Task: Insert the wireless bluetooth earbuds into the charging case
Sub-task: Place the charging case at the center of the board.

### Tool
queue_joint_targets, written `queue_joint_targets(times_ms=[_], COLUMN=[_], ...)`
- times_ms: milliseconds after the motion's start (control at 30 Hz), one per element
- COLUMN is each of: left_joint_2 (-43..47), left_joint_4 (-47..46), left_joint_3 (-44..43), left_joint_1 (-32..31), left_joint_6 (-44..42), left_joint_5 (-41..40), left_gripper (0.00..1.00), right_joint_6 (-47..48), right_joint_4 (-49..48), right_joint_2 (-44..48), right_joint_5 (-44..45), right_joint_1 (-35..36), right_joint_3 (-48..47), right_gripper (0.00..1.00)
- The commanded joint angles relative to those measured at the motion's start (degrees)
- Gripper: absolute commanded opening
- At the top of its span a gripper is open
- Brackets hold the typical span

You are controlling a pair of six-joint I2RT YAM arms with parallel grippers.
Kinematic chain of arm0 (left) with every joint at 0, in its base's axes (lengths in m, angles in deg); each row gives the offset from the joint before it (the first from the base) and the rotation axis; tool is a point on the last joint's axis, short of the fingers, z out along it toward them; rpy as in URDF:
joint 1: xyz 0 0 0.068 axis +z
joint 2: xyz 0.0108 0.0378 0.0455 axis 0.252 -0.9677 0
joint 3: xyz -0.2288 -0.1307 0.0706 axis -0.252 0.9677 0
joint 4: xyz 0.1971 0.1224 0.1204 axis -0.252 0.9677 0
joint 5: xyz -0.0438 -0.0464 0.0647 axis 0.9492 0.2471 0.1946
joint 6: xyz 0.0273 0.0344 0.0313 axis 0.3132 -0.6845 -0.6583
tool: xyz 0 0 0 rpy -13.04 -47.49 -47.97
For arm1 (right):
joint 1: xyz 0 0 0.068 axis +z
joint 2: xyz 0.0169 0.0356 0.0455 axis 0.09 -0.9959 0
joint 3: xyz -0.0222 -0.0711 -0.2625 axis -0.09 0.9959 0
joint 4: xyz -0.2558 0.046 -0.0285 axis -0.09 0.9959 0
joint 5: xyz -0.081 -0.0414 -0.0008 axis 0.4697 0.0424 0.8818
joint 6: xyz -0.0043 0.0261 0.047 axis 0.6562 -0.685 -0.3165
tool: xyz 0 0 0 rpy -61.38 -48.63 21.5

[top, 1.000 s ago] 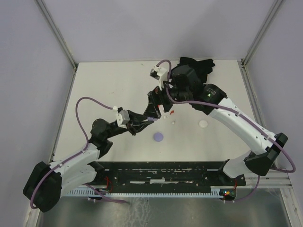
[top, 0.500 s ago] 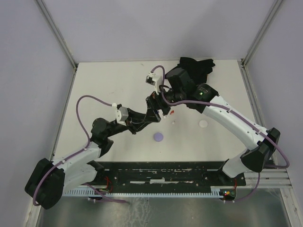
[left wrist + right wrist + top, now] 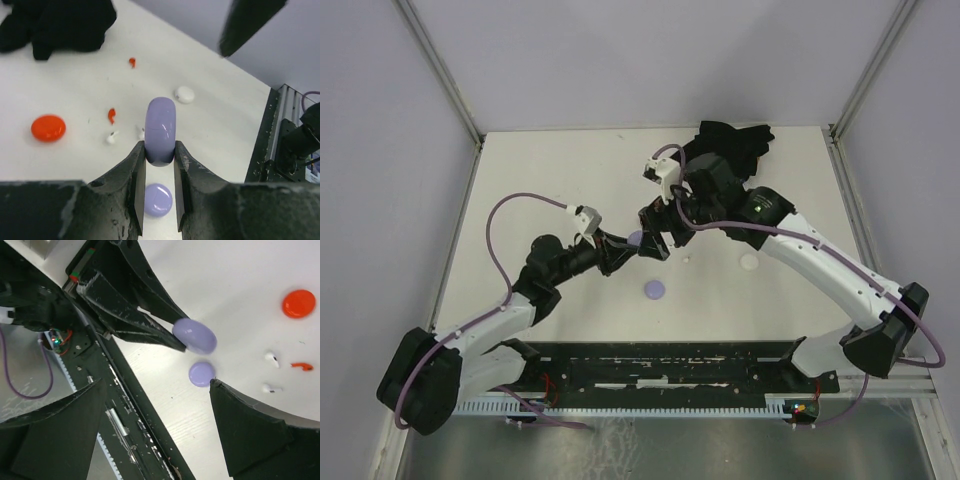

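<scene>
I should tip my left gripper downward, lower the charging case and let go of it on the bare tabletop beside the lavender disc, because that spot is clear of earbuds.
My left gripper is shut on a lavender charging case, held on edge above the table. The case also shows in the right wrist view, and from above. Tiny earbuds lie on the table past it: two red and two white. My right gripper hangs wide open just above and beside the held case, holding nothing. Its view shows two white earbuds and a red one.
A lavender disc lies on the table under the left fingers. A red disc and a white disc lie further off. A black cloth is bunched at the back edge. The black rail runs along the near edge.
The left wrist has come down and turned, and the lavender case now shows at its fingertips. The right gripper swung left, then back right, staying open.
</scene>
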Motion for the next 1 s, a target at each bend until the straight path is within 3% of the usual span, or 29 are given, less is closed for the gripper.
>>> queue_joint_targets(times_ms=[0,233,467,600,733,967], left_joint_2=[0.3,-8.4,-24.8,-31.5,-33.3,-31.7], left_joint_4=[19.2,35.6,47.3,49.1,52.3,59.1], left_joint_3=[-4.8,-8.9,-18.5,-21.5,-22.5,-23.7], left_joint_1=[0.3,1.1,1.9,2.0,2.1,2.3], left_joint_6=[6.5,15.8,17.6,18.4,18.8,17.1], left_joint_5=[-11.4,-15.9,-11.5,-9.2,-12.5,-20.5], left_gripper=[0.06,0.11,0.11,0.13,0.25,0.57], right_joint_6=[-3.3,-9.0,-11.9,-12.4,-12.7,-12.7], right_joint_4=[-1.5,-1.7,-4.2,-4.3,-4.2,-2.9], right_joint_2=[4.0,3.6,3.0,2.6,2.4,1.7], right_joint_5=[13.7,26.1,30.8,32.8,34.2,35.5], right_joint_1=[-1.2,-3.0,-4.6,-5.6,-6.6,-9.5], right_joint_3=[3.1,10.0,16.5,18.4,20.0,21.4], right_gripper=[0.93,0.93,0.93,0.93,0.93,0.94])
